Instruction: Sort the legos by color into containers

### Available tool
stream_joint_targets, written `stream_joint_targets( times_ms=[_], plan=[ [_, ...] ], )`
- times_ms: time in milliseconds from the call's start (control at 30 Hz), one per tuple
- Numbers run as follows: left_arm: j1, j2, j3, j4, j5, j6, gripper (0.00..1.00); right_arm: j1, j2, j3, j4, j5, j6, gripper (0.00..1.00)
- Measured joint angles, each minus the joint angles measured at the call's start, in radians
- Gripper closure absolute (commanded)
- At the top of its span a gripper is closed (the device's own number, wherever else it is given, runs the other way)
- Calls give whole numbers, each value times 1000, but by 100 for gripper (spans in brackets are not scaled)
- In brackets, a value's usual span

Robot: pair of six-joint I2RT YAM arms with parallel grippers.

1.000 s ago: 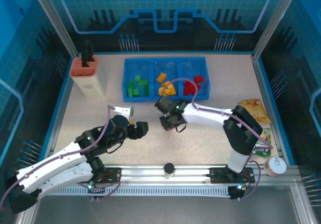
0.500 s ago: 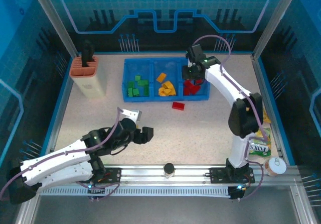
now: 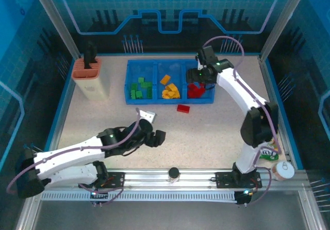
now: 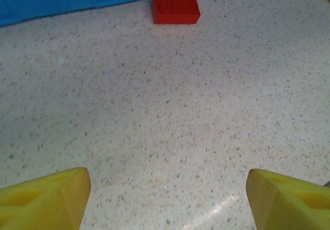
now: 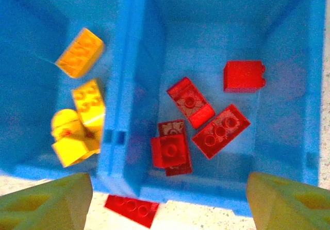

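My left gripper should move outward and down onto the stray red brick (image 4: 176, 10) next and close on the brick's short ends, because the brick is outward of and below my fingers.
The blue tray (image 3: 154, 98) holds green legos (image 3: 140, 88) in its left compartment, yellow ones (image 3: 170, 89) in the middle and red ones (image 3: 196, 89) on the right. One red brick (image 3: 183, 108) lies on the table just in front of the tray. My right gripper (image 3: 200, 78) hovers open and empty over the red compartment; its wrist view looks down on the red bricks (image 5: 206, 121), the yellow bricks (image 5: 82, 111) and the stray red brick (image 5: 131, 208). My left gripper (image 3: 154, 137) is open low over bare table, facing the stray brick (image 4: 176, 9).
An orange-and-cream holder with black tools (image 3: 90, 75) stands at the back left. A yellow and a green snack packet (image 3: 260, 111) lie along the right edge, with a round can (image 3: 282, 170) at the front right. A black knob (image 3: 174, 174) sits on the front rail.
My right arm swung from the table's middle up to the tray's red compartment, and a red brick now lies in front of the tray. My left gripper moved right and forward.
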Motion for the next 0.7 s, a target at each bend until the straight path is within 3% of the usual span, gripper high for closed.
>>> stream_joint_targets(
  times_ms=[167, 333, 367, 433, 533, 700],
  plan=[
    [4, 243, 138, 20, 2, 64, 16, 6, -251, -212, 83, -40, 1, 18],
    [37, 586, 396, 7, 11, 98, 15, 14, -462, -494, 146, -75, 26, 15],
    [47, 635, 435, 3, 14, 104, 15, 14, -494, -550, 157, -79, 35, 5],
    [72, 745, 528, -20, 25, 120, 15, 22, -564, -674, 177, -93, 65, 0],
    [105, 889, 669, -63, 39, 144, 15, 44, -669, -836, 188, -112, 100, 1],
    [149, 1049, 825, -117, 47, 169, 15, 51, -779, -959, 192, -124, 144, 2]
  ],
)
